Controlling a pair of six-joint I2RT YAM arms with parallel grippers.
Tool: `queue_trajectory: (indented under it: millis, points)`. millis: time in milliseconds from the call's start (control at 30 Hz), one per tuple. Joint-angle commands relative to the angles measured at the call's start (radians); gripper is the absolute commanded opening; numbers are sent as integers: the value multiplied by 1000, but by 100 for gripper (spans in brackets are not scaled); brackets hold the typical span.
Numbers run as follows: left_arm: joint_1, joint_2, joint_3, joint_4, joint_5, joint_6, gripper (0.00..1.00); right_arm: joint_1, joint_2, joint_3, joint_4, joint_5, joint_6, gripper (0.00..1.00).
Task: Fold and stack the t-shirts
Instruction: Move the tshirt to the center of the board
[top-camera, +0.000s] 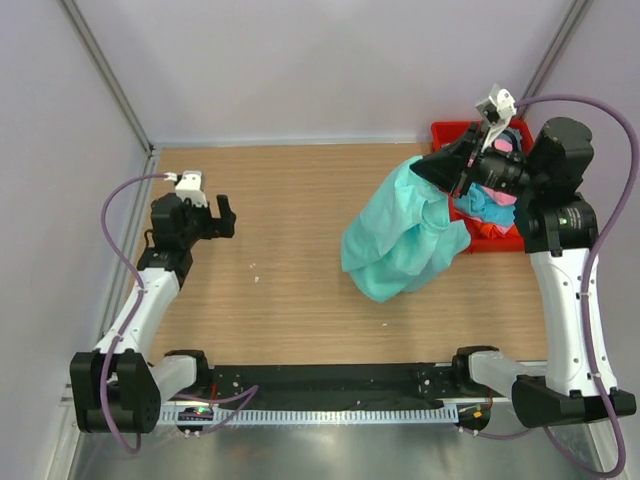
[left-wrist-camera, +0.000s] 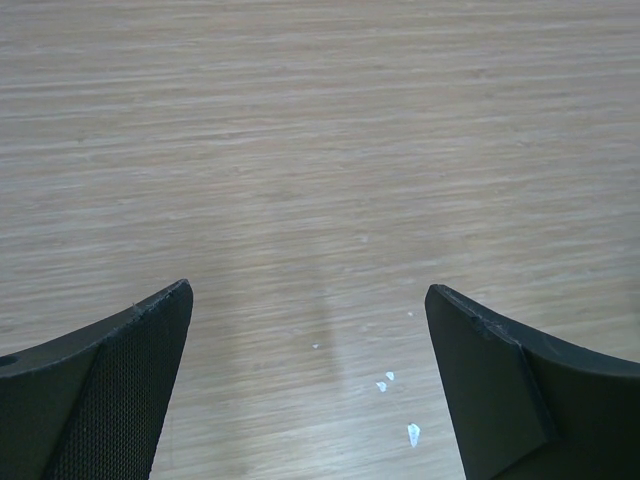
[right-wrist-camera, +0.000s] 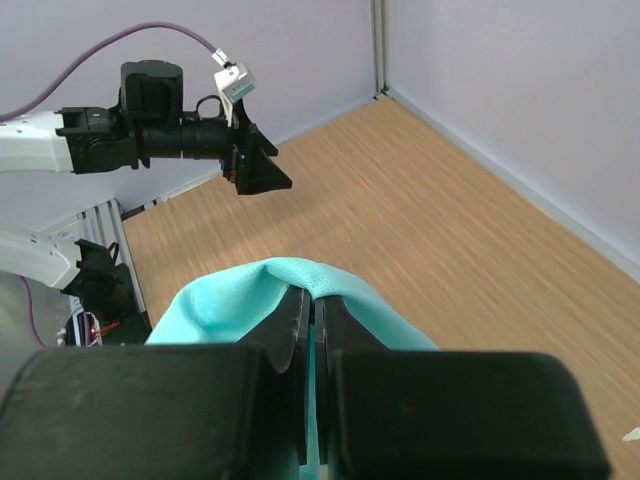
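The robot's right gripper next needs to swing the hanging t-shirt toward the left gripper, then lower while drawing toward the red bin (top-camera: 448, 132), because the middle of the table is bare.
My right gripper (top-camera: 432, 168) is shut on the teal-green t-shirt (top-camera: 400, 235) and holds it up so it hangs down onto the table at the right. In the right wrist view the jaws (right-wrist-camera: 316, 300) pinch a fold of the teal cloth (right-wrist-camera: 215, 310). Pink, turquoise-blue and other shirts (top-camera: 492, 205) lie bunched in the red bin (top-camera: 448, 132) at the far right, partly hidden by my right arm. My left gripper (top-camera: 226, 216) is open and empty at the left over bare wood; its fingers (left-wrist-camera: 110, 370) show wide apart.
The red bin stands at the back right corner by the wall. Small white flecks (left-wrist-camera: 385, 382) lie on the wooden table (top-camera: 280, 260). Grey walls close the table on three sides. A black rail (top-camera: 330, 380) runs along the near edge.
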Motion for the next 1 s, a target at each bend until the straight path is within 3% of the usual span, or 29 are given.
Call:
queue_trajectory:
  millis: [0,133,333,600,733,967]
  points:
    - [6,17,-12,10,148,-14,100,2,30,-52,64,28,20,1]
    - [-30,49,-12,-4,359,-25,98,8,70,-128,46,114,-37,1]
    - [-189,98,45,-166,387,78,98,35,98,-272,46,274,-123,1]
    - [-174,44,45,-162,218,112,100,140,236,-108,-22,285,-140,1]
    - [-177,47,95,-122,245,89,100,244,338,-88,-32,306,-160,1]
    - [-176,14,183,-275,238,108,100,432,493,29,-115,337,-218,1]
